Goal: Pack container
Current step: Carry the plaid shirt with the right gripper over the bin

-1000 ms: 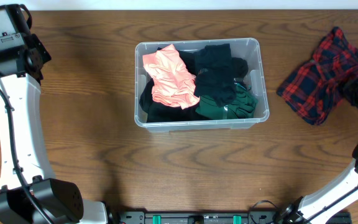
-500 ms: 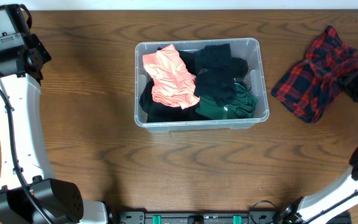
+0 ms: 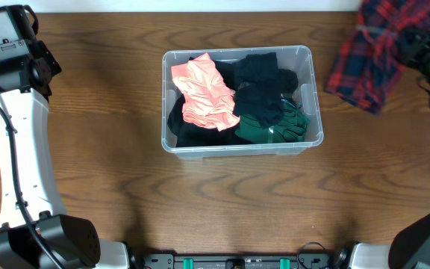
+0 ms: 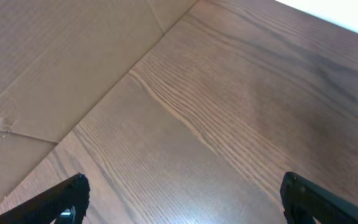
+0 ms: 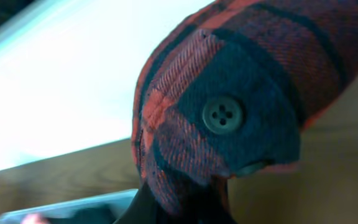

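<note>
The plaid shirt [image 3: 368, 52] still hangs outside, so next my right gripper needs to travel left in the overhead view and down over the container's clothes to release it.
The container [image 3: 316, 97], a clear plastic bin, stands mid-table and holds a salmon garment [image 3: 204, 90], black clothes [image 3: 263, 75] and a green piece [image 3: 271, 123]. A red-and-navy plaid shirt [image 3: 368, 52] hangs at the far right, raised off the table, with my right gripper [image 3: 424, 56] shut on it. In the right wrist view the plaid shirt [image 5: 229, 93] fills the middle and upper right of the frame and partly hides the fingers of the right gripper [image 5: 185, 205]. A corner of the container [image 5: 73, 208] shows low on the left. My left gripper [image 4: 185, 205] stands open over bare wood at the far left.
A brown cardboard sheet [image 4: 55, 56] lies beyond the table edge in the left wrist view. The left arm [image 3: 17, 134] runs down the table's left side. A white strip [image 3: 200, 6] borders the far edge.
My right gripper has carried the plaid shirt up off the table, toward the far edge and slightly left. The left arm and the container's contents have not moved.
</note>
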Motion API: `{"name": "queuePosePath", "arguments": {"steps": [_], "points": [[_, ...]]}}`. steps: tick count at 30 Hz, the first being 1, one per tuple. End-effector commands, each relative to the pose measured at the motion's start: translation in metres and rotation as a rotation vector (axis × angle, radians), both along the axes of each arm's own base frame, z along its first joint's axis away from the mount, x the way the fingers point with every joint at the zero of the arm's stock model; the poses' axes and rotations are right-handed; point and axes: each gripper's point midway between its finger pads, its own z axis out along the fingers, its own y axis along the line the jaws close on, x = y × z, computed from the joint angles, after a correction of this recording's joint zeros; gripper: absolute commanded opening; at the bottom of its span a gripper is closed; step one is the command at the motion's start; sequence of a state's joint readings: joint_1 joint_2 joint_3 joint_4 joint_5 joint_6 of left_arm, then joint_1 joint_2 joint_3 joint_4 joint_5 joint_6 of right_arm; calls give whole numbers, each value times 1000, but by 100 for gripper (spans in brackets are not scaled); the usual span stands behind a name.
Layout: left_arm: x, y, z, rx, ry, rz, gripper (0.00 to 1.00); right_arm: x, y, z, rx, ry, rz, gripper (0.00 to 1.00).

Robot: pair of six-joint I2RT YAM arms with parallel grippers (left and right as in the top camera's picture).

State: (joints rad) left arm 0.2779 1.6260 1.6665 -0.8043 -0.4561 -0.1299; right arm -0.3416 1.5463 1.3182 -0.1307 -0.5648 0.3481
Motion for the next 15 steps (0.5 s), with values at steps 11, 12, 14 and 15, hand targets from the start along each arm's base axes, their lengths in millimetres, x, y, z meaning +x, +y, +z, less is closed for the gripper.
{"name": "queuePosePath", "arguments": {"steps": [11,12,14,15], "points": [[-2,3,0,14,8,9,98,-7,136,87,219,-161,-76,1],[-2,3,0,14,8,9,98,-9,146,92,230,-181,-89,1],[-2,3,1,14,8,9,98,-11,163,100,252,-209,-112,1],[-2,3,0,14,8,9,98,-14,173,102,270,-217,-140,1]]}}
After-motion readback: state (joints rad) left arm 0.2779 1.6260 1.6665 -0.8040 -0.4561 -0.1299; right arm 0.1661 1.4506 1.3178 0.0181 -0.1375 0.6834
